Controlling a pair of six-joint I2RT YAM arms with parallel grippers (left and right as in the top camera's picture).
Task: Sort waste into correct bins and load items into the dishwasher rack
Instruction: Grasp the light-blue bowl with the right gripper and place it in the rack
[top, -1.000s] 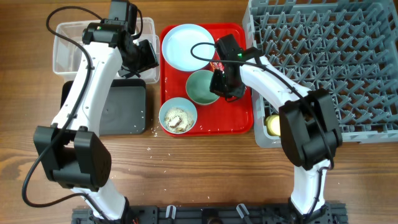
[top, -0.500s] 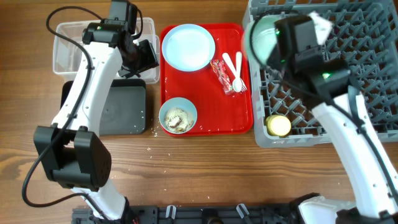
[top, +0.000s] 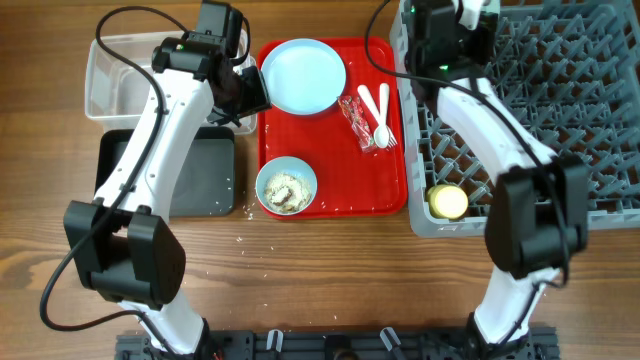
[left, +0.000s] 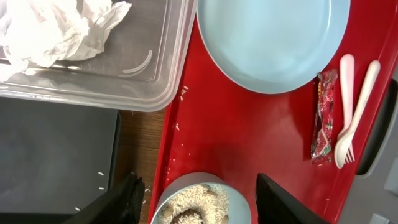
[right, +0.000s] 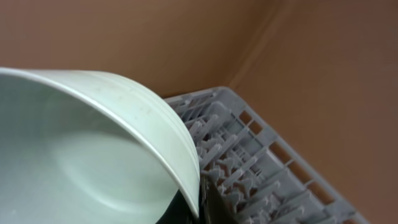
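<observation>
My right gripper moves the empty mint bowl from above the rack's wires down toward the rack's far corner (top: 404, 22) by the red tray next and releases the bowl's rim there.
My right gripper (right: 196, 208) is shut on the rim of an empty pale mint bowl (right: 93, 162) and holds it tilted above the far left corner of the grey dishwasher rack (top: 530, 110); overhead the arm (top: 445, 35) hides the bowl. My left gripper (left: 208, 196) is open above the red tray's left edge (top: 250, 95), with the rice-filled bowl (left: 199, 208) (top: 287, 187) showing between its fingers. The pale blue plate (top: 303, 75), the red-and-white wrapper (top: 353, 112) and the white spoon and fork (top: 378, 115) lie on the tray. White tissue (left: 50, 31) lies in the clear tub (top: 120, 75).
The black tray (top: 190, 175) sits in front of the clear tub, with a few rice grains on it. A yellow cup (top: 447, 202) stands in the rack's near left corner. The red tray (top: 335, 205) lies between the bins and the rack. Loose grains dot the table (top: 240, 238).
My right arm lifted the mint bowl off the red tray and carried it to the rack's far left corner. My left arm shifted slightly right toward the tray.
</observation>
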